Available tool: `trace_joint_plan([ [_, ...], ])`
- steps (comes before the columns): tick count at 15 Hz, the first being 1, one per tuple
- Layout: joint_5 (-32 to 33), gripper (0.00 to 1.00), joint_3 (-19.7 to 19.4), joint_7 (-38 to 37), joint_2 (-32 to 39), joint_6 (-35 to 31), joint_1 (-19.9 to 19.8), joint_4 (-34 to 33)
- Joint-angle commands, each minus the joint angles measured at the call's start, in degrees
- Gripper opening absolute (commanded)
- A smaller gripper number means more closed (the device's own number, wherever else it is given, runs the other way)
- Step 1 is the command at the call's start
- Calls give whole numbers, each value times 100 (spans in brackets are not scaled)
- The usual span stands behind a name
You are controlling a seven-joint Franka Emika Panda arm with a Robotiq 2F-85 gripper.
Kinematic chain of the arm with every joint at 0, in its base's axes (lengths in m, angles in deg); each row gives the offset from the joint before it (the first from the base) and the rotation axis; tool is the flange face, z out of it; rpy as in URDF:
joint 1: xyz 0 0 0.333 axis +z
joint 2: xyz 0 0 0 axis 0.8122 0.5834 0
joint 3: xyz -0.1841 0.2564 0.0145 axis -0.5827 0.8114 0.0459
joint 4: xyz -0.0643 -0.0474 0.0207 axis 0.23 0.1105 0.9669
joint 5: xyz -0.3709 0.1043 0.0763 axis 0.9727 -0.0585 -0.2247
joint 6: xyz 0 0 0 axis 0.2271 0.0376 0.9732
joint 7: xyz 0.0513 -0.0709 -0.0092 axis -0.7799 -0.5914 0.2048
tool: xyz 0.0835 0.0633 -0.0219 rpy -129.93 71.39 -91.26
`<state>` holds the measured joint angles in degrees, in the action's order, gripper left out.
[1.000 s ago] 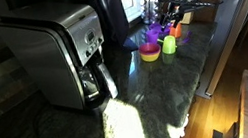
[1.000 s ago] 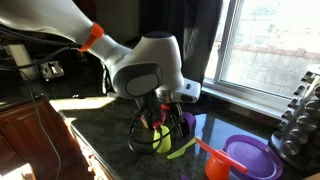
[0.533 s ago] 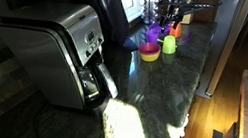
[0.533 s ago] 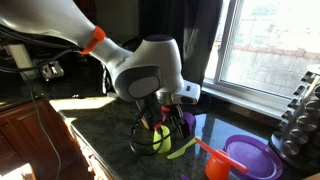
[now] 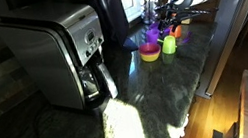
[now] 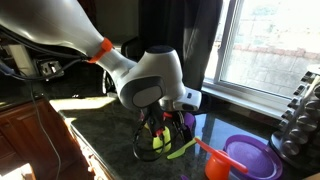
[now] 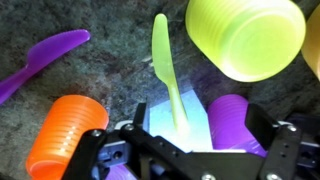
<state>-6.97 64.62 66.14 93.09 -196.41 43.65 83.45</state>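
My gripper should go nearly straight down next onto the lime-green knife's handle beside the purple cup, then close on that handle.
In the wrist view my gripper is open and points down at a dark stone counter. The handle of a lime-green plastic knife and a purple cup lie between its fingers, and nothing is gripped. An orange cup lies just left of the left finger. A yellow-green cup stands upside down at the top right. A purple plastic knife rests at the left. In an exterior view the gripper hangs low over these toys, with the green knife beside it.
A steel coffee maker stands on the counter. A purple plate with an orange spoon lies near the window. A rack stands at the right edge. The counter's front edge drops to a wooden floor.
The arm has shifted slightly, lowering the gripper a little over the toys. The jaws stay open and no toy has moved.
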Motion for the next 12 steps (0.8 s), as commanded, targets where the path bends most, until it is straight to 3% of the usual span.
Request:
trace_joint_plan([
  [1, 124, 100, -47, -215, 285, -221, 16, -126],
  [12, 115, 100, -95, -115, 804, -394, 9, -370],
])
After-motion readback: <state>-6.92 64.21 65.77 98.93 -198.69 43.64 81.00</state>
